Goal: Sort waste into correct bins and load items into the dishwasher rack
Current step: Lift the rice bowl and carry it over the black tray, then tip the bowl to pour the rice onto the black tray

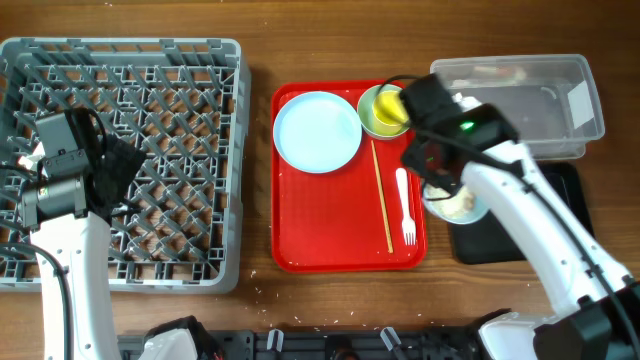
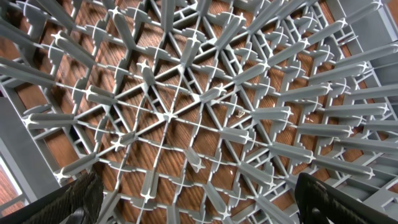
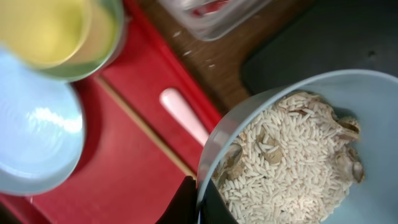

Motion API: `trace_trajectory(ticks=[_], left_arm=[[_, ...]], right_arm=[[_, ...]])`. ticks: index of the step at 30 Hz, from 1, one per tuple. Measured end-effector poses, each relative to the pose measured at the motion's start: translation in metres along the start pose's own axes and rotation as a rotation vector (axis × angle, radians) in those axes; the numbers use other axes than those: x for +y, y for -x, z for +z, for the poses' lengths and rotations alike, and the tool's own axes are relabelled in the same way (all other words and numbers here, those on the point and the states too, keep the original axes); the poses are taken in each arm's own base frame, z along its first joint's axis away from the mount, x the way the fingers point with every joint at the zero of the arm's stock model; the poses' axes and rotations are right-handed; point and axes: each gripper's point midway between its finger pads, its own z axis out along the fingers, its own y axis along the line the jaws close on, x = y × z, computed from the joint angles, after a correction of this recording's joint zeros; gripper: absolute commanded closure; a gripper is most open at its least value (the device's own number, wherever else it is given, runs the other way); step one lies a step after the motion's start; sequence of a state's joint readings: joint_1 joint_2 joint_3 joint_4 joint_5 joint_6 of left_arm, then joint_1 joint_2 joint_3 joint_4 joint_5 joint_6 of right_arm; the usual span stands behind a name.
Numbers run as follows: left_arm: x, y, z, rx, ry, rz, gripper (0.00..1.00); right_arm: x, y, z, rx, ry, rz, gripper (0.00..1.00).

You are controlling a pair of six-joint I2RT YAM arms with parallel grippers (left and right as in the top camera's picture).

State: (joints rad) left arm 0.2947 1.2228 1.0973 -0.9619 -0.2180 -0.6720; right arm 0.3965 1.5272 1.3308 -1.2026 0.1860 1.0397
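I should empty the bowl into the black tray (image 1: 570, 190) with my right gripper and then set the bowl down on the red tray's clear bottom, which is to its left in the overhead view.
My right gripper (image 3: 200, 202) is shut on the rim of a pale blue bowl (image 3: 323, 87) full of whitish rice and beige food scraps (image 3: 292, 155). It holds the bowl (image 1: 455, 205) at the red tray's right edge, over the near edge of the black tray (image 1: 570, 190). The clear tub (image 1: 530, 90) lies behind. On the red tray lie the pale blue plate (image 1: 317, 131), the yellow-green cup (image 1: 388, 105) in a bowl, chopsticks (image 1: 381, 195) and the white fork (image 1: 405, 205). My left gripper (image 2: 199, 205) is open and empty above the grey dishwasher rack (image 1: 170, 110).
The red serving tray (image 1: 320, 230) sits mid-table between rack and bins. Small crumbs lie on the wooden table near the tray's front edge. My left arm (image 1: 60, 170) hangs over the rack's left side.
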Motion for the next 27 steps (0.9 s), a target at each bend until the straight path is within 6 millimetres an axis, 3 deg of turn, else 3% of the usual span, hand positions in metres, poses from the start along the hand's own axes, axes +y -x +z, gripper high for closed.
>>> trace_trajectory(ticks=[2,10,14,18,20,24,27], left_arm=[[0.000,0.000,0.000,0.000,-0.001,0.000,0.00],[0.000,0.000,0.000,0.002,-0.002,0.000,0.00],[0.000,0.000,0.000,0.002,-0.002,0.000,0.00],[0.000,0.000,0.000,0.003,-0.002,0.000,0.00],[0.000,0.000,0.000,0.003,-0.003,0.000,0.00],[0.000,0.000,0.000,0.003,-0.003,0.000,0.00],[0.000,0.000,0.000,0.003,-0.003,0.000,0.00]], right_arm=[[-0.017,0.016,0.006,0.038,-0.007,0.079,0.96],[-0.047,0.039,0.011,0.202,0.082,0.203,0.96],[-0.061,0.033,0.018,0.243,0.115,0.247,0.96],[-0.065,0.028,0.021,0.214,0.268,0.252,0.96],[-0.074,0.033,0.019,0.202,0.291,0.270,0.96],[-0.073,0.042,0.020,0.192,0.350,0.266,0.96],[-0.086,0.030,0.036,0.264,0.366,0.346,0.96]])
